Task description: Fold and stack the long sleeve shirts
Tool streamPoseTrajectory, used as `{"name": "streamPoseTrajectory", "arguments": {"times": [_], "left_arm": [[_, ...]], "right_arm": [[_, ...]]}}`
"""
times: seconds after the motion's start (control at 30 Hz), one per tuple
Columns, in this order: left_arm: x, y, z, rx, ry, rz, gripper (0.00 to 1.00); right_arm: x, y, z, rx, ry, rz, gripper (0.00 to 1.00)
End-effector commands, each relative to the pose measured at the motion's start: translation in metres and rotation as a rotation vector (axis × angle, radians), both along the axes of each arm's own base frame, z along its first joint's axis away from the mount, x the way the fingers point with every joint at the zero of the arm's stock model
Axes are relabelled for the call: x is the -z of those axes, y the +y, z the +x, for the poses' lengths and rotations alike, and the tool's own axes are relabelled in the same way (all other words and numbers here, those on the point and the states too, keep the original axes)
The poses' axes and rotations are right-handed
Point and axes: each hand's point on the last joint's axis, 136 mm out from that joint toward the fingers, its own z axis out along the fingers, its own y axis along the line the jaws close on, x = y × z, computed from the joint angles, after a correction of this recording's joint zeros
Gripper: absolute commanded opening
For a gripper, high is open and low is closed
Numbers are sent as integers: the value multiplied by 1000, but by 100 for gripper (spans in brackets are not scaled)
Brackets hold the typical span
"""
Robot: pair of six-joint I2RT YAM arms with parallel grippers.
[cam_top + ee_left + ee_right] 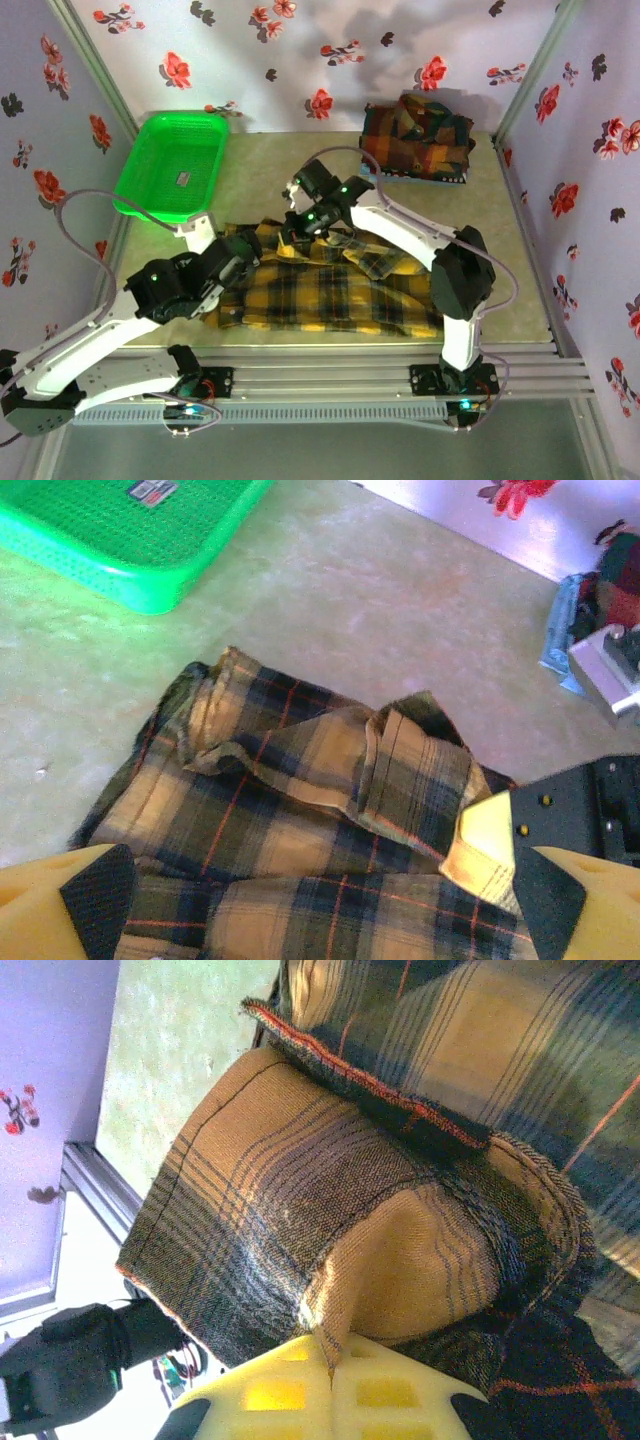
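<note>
The right gripper draws the pinched fold outward toward the shirt's far edge (271, 223) next and opens to release it there, because this cloth lies doubled and rumpled.
A mustard-yellow and black plaid long sleeve shirt (330, 295) lies spread and rumpled across the middle of the table. My right gripper (289, 240) is a little left of its middle, shut on a pinched fold of the cloth (400, 1260), which rises between the yellow fingers (280, 1395). My left gripper (243, 258) hovers well above the shirt's left end (300, 810). It is open, its two pads (95, 900) wide apart with nothing between them. A folded pile of red, orange and dark green plaid shirts (415, 135) sits at the back right.
A green plastic basket (172, 165) stands at the back left, its corner (150, 580) a short way beyond the shirt. Floral walls close the table on three sides. Bare tabletop (270, 165) lies between basket and pile.
</note>
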Motion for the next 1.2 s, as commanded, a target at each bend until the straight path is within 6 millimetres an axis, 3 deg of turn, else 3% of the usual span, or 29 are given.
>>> {"name": "streamPoseTrajectory", "arguments": {"times": [0.0, 0.23, 0.43, 0.6, 0.77, 0.93, 1.07, 1.17], "left_arm": [[-17, -16, 10, 57, -61, -12, 100], [-19, -34, 17, 110, -81, -19, 100], [-13, -38, 17, 125, -71, -13, 100], [-8, -49, 19, 160, -74, -40, 100], [-1, -52, 19, 158, -73, -51, 100], [8, -50, 18, 154, -59, -46, 100], [19, -41, 14, 130, -40, -47, 100], [24, -36, 11, 119, -39, -60, 99]], "right_arm": [[-32, -20, 16, 32, -33, 34, 3], [-17, -34, 14, 46, -4, 10, 4], [-19, -42, 33, 80, -36, 7, 5], [-16, -44, 61, 161, -63, 7, 5], [8, -41, 71, 380, -73, 34, 6], [24, -19, 48, 560, -76, 169, 11], [27, 20, 0, 458, 37, 217, 49], [21, 25, -30, 345, 101, 172, 61]]}}
